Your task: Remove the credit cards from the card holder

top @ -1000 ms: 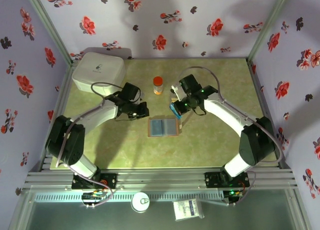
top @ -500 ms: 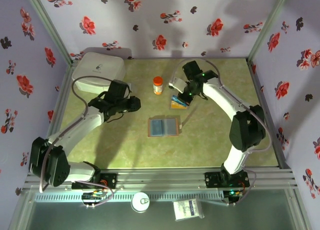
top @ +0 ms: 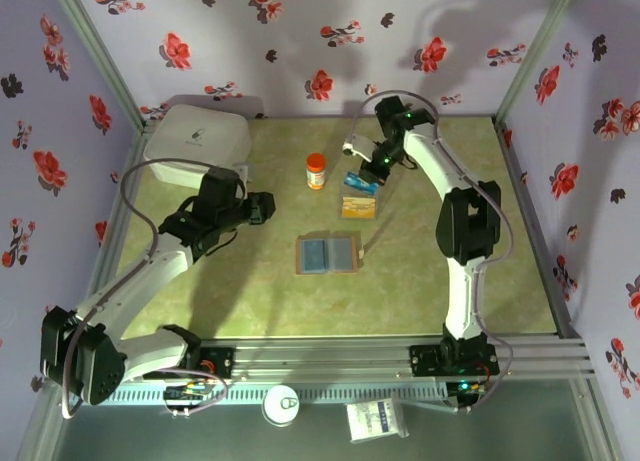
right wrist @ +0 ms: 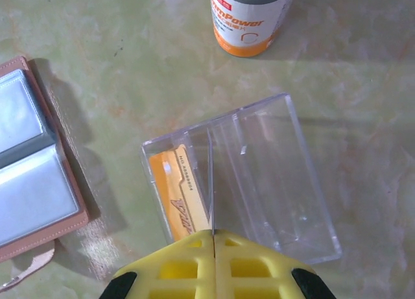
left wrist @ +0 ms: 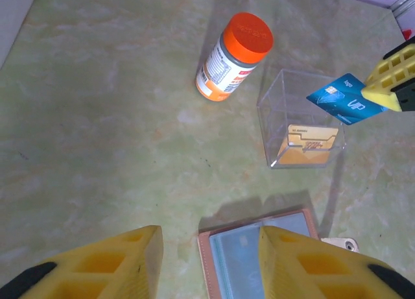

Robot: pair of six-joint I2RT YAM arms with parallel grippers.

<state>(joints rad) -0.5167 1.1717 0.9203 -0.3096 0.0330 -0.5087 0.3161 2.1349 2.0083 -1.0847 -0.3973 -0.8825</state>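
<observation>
To get the blue card into the clear box's empty middle slot [right wrist: 228,176], my right gripper will lower it first, then release it there.
The card holder [top: 327,253] lies open and flat on the table, reddish-brown with grey-blue sleeves [left wrist: 259,257] [right wrist: 26,169]. My right gripper [top: 364,175] [right wrist: 213,237] is shut on a blue credit card [top: 358,185] [left wrist: 343,99]. It holds the card edge-on [right wrist: 211,182] over a clear plastic box [top: 358,208] [right wrist: 259,176]. An orange-yellow credit card [left wrist: 311,143] [right wrist: 181,195] lies inside that box. My left gripper [top: 265,206] [left wrist: 207,266] hangs open above the holder's left edge, with nothing between its fingers.
An orange-capped pill bottle [top: 316,170] [left wrist: 233,56] [right wrist: 249,20] stands just behind and left of the clear box. A white box [top: 197,141] sits in the far left corner. Flowered walls close in the table on three sides.
My left gripper has let go, opened, and drawn back to the left of the holder. My right gripper has carried the blue card from the holder's edge back over the clear box.
</observation>
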